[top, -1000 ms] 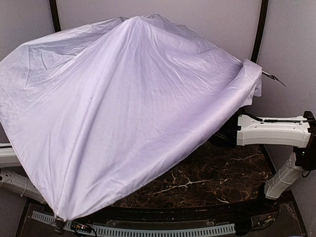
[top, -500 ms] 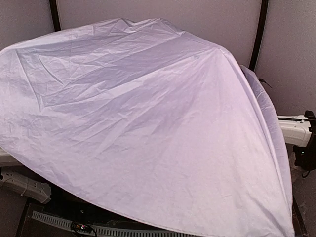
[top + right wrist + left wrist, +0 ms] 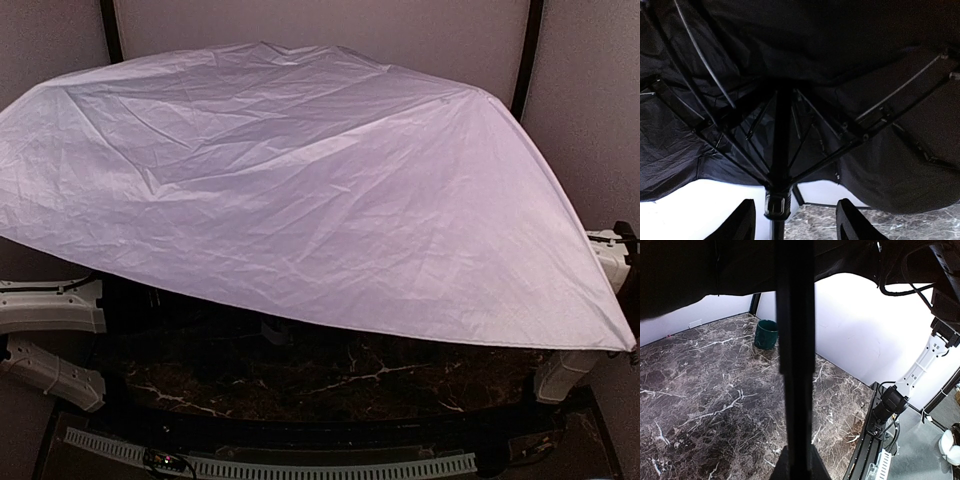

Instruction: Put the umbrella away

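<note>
My right gripper moves farther in under the canopy toward the umbrella's stem next, then closes around the black runner (image 3: 775, 204), since the ribs join there.
The umbrella (image 3: 300, 180) stands partly spread, its pale lavender canopy covering most of the top view and hiding both grippers there. In the left wrist view its black shaft (image 3: 795, 340) rises straight out of my left gripper (image 3: 795, 467), which is shut on it. The right wrist view looks up into the black lining (image 3: 840, 50) and ribs. My right gripper (image 3: 795, 207) is open, its fingers (image 3: 742, 222) standing apart on either side of the shaft's black runner (image 3: 775, 204) without touching it.
A dark green cup (image 3: 766, 334) stands at the far corner of the dark marble table (image 3: 380, 380). Pale walls close in the back and sides. The left arm (image 3: 50, 305) and the right arm (image 3: 612, 250) poke out from under the canopy's edges.
The canopy has gone from a slack, drooping tent to partly spread and flatter, though still slack and wrinkled. The right gripper has stayed open, and the left gripper has stayed shut.
</note>
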Available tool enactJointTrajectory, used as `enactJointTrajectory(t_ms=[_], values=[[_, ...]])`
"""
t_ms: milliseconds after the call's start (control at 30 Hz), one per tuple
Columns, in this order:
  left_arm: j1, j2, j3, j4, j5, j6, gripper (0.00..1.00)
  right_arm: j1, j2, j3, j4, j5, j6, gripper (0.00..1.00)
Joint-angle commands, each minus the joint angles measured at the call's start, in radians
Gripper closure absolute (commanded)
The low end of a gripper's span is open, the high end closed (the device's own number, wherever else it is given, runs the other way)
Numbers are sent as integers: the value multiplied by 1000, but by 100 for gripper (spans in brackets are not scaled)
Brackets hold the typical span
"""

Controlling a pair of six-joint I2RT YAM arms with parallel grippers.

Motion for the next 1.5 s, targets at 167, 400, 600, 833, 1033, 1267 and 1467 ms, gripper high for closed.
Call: enactJointTrajectory(t_ms=[167, 400, 600, 833, 1033, 1267, 1467], values=[[-2, -23, 27, 70, 10, 12, 100, 3, 80, 104, -4, 75, -78, 43], [-4, -26, 33, 64, 14, 29, 100, 3, 77, 94, 30, 111, -104, 63], [-5, -28, 19, 71, 22, 22, 100, 3, 57, 84, 6, 103, -109, 59], [-6, -20, 40, 45, 33, 26, 100, 3, 66, 106, -3, 112, -137, 55], [-9, -43, -11, 93, 28, 17, 100, 3, 71, 100, 40, 121, -200, 58], [-9, -30, -44, 145, 25, 35, 100, 3, 62, 38, 76, 10, -234, 86], [-10, -95, -145, 406, -93, 94, 100, 12, 46, -87, -43, -308, -98, 89]])
